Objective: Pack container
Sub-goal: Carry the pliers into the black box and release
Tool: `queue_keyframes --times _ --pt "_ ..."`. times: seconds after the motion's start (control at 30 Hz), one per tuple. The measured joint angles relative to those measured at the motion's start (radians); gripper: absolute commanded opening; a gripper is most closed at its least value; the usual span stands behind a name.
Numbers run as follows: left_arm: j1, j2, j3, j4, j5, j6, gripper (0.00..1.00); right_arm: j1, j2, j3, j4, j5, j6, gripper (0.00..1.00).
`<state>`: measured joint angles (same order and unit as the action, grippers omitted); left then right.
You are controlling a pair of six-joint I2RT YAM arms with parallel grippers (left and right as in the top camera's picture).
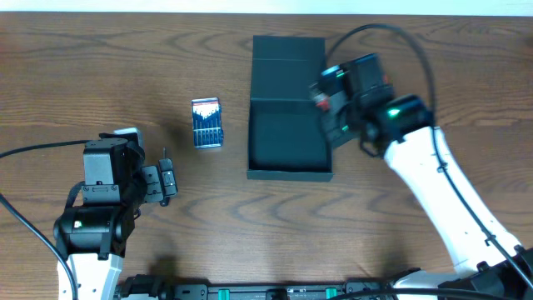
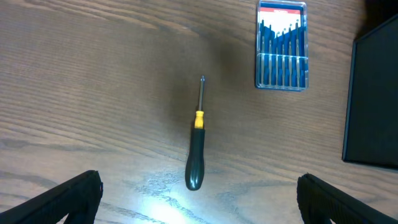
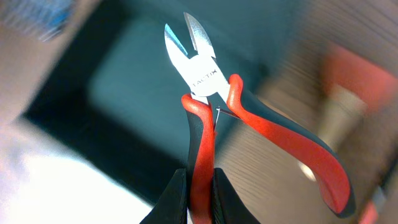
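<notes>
The bottom of the container is bare, so I will move my right gripper to the left in the overhead view next and down onto it to release the side cutters.
The container is a dark rectangular box lying open, its flap lid folded back toward the far side. My right gripper hovers at the box's right edge, shut on one red handle of side cutters. Their steel blades point over the dark container, and the other handle hangs free. My left gripper stands wide open well above the table, with a black-handled screwdriver with a yellow collar lying ahead of its fingers, untouched. The container's left wall shows at the right of the left wrist view.
A small blue-and-white bit case lies flat between the left arm and the box, also visible as the bit case beyond the screwdriver. The right arm's white link slants across the table's right side.
</notes>
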<state>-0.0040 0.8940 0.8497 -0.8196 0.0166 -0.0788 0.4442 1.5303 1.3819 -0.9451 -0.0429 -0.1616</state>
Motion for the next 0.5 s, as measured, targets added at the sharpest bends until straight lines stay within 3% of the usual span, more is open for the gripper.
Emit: queue_keyframes --times 0.23,0.5 --pt "0.0 0.0 0.0 -0.001 0.0 0.0 0.99 0.108 0.06 0.0 0.03 -0.045 -0.18 0.01" --pt "0.0 0.0 0.0 -0.003 0.0 0.0 0.99 0.107 0.277 0.0 0.074 -0.047 -0.241 0.01"
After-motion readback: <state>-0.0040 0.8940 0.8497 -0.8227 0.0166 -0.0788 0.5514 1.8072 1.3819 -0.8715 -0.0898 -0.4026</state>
